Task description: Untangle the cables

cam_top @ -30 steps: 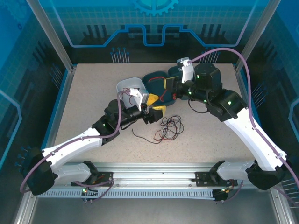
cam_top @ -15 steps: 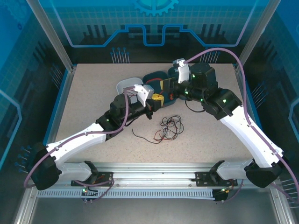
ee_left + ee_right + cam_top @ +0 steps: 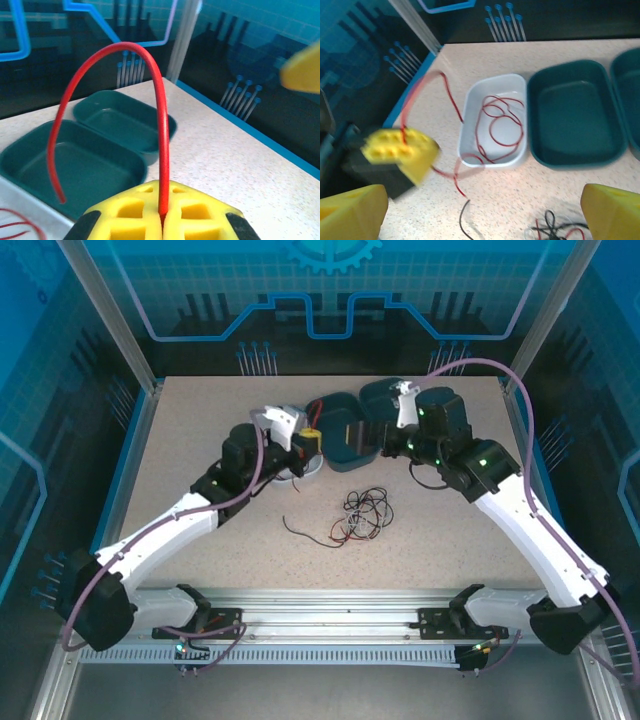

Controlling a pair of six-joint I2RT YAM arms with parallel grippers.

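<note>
The white bin (image 3: pixel 307 469) is below the left gripper, which will next tip downward and go lower toward it to let go of the red cable with its other loops.
My left gripper (image 3: pixel 311 437) is shut on a red cable (image 3: pixel 161 125), which rises from between its yellow fingers (image 3: pixel 130 215) and arcs over to a free end. It hovers by the white bin (image 3: pixel 470 107), where more of the red cable (image 3: pixel 500 117) lies in loops, with the held cable's tail hanging down outside the rim. A tangle of black, red and whitish cables (image 3: pixel 365 512) lies on the table in front of the bins, and a loose black end (image 3: pixel 462 220) reaches left of it. My right gripper (image 3: pixel 482 220) is open above the table, holding nothing.
Two dark green trays (image 3: pixel 350 435) (image 3: pixel 385 395) stand side by side at the back, right of the white bin. The right arm (image 3: pixel 500 490) leans in over the right half of the table. Blue walls (image 3: pixel 130 440) edge the speckled tabletop.
The right gripper opened and drew back to the right. The left gripper shut on the red cable and carried it back and left to the white bin.
</note>
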